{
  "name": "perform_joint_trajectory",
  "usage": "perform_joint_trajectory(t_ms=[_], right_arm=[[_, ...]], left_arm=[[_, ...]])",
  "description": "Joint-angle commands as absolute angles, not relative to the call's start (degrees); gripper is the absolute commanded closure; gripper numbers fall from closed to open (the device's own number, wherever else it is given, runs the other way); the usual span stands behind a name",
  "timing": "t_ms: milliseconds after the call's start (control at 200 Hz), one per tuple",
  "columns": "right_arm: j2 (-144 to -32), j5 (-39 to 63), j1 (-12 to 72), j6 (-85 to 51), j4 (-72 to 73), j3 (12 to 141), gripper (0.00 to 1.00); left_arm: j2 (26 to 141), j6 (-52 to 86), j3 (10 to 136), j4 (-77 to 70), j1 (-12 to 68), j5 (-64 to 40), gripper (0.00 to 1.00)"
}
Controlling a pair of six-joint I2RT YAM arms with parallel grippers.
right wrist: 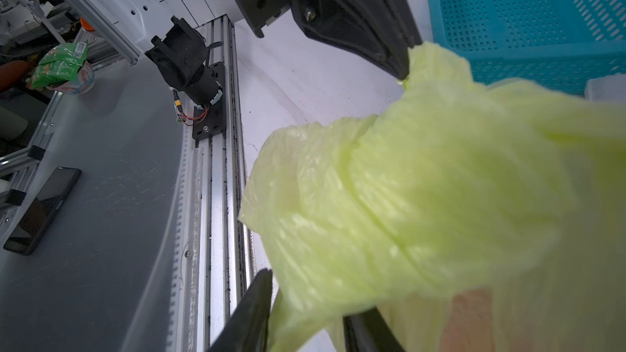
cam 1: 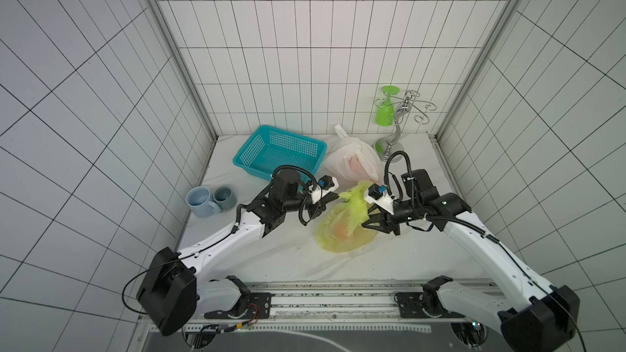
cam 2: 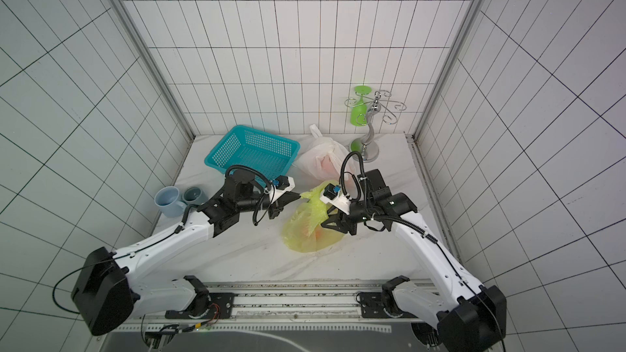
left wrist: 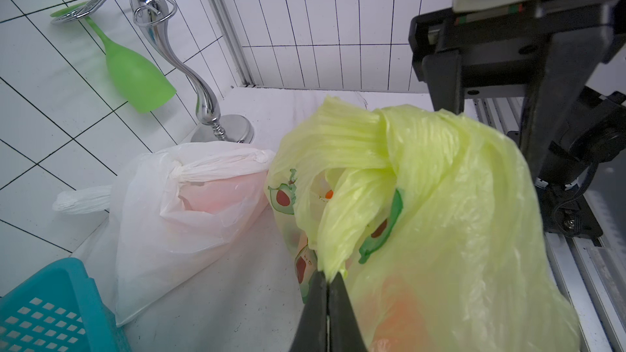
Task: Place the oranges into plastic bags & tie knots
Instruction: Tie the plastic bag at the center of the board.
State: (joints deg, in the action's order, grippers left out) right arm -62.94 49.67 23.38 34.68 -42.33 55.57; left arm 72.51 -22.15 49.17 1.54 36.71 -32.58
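Observation:
My left gripper will next pull outward toward the teal basket's edge (cam 1: 320, 159) (left wrist: 98, 306) by the white bag and let go of the handle end there, because the crossed handles still loop loosely.
A yellow-green plastic bag (cam 1: 345, 231) (cam 2: 305, 238) lies mid-table with oranges (cam 1: 342, 228) (left wrist: 403, 306) glowing through it. Its handles cross over each other at the top (left wrist: 382, 140). My left gripper (cam 1: 338, 199) (left wrist: 327, 277) is shut on the end of one handle. My right gripper (cam 1: 367, 221) (right wrist: 308, 294) is on the bag's right side, its jaws still open around a bunched strip of the same bag (right wrist: 423, 198). Behind stands the white plastic bag (cam 1: 352, 160) (left wrist: 152, 238), tied with a knot (left wrist: 176, 172), with oranges (left wrist: 216, 198) dimly visible inside.
A teal basket (cam 1: 277, 150) stands at the back left, next to the white bag. Two mugs (cam 1: 203, 201) (cam 1: 225, 198) sit at the left wall. A chrome rack (cam 1: 396, 120) holding a green glass (cam 1: 384, 110) is at the back right. A metal rail (cam 1: 321, 299) borders the front edge.

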Motion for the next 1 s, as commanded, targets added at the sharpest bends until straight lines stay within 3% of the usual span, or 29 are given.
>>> perform_joint_trajectory(t_ms=[0, 80, 470, 675, 995], right_arm=[[-62.08, 47.28, 23.18, 32.64, -41.14, 55.68, 0.84], [-61.0, 44.81, 22.22, 32.5, -41.47, 55.62, 1.0], [-57.5, 41.99, 14.86, 46.3, -55.71, 54.89, 1.0], [-59.83, 33.23, 13.69, 49.55, -57.02, 54.31, 1.0], [-61.08, 17.47, 8.07, 55.82, -51.46, 45.35, 1.0]], left_arm=[[71.85, -23.6, 50.19, 2.27, 37.0, -32.31, 1.0], [71.25, -23.89, 50.36, 2.9, 37.0, -30.71, 1.0], [70.76, -27.9, 47.72, -3.58, 36.91, -0.14, 1.0], [74.44, -31.47, 48.74, -4.23, 36.85, 13.0, 1.0], [79.06, -36.78, 45.8, -10.44, 29.96, 16.96, 1.0]])
